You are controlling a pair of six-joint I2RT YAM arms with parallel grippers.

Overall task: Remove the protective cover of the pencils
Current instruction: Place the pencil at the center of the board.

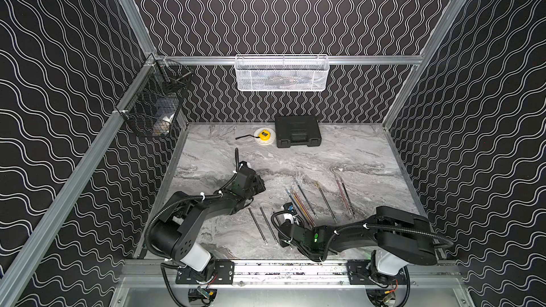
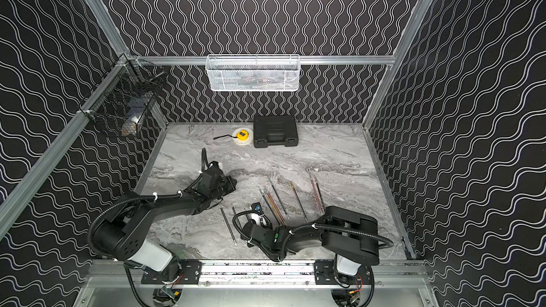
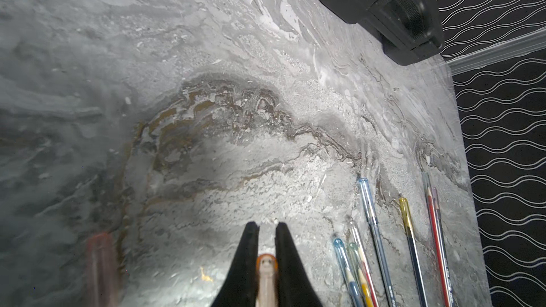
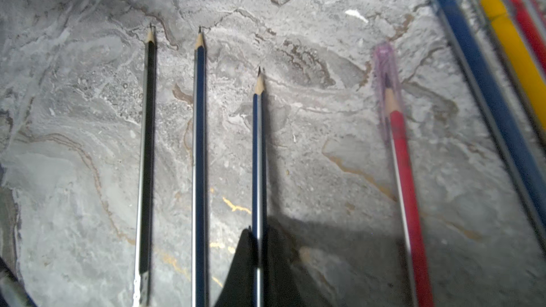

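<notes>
My left gripper is holding the orange-tinted cover [image 3: 266, 262] and next needs to go down to the open marble [image 3: 232, 232] beside the reddish cover below it and let go there, clear of the pencils.
In the left wrist view my left gripper [image 3: 266, 227] is shut on an orange-tinted protective cover [image 3: 266, 262], held low over the marble table [image 1: 339, 155]. My right gripper [image 4: 259, 236] is shut on a dark blue pencil [image 4: 258, 158] whose sharpened tip is bare. Two more bare pencils [image 4: 200, 143] lie beside it and also show in a top view [image 1: 257, 225]. A red pencil in a purple cover [image 4: 385, 66] lies on its other side. Several covered pencils [image 1: 300, 205] lie to the right of my left gripper [image 1: 261, 186].
A black case [image 1: 297, 131] and a yellow tape measure [image 1: 263, 135] sit at the back of the table. A white mesh basket [image 1: 282, 73] hangs on the back wall, and a black wire basket [image 1: 153, 98] on the left rail. A blurred reddish cover [image 3: 100, 261] lies near the left gripper.
</notes>
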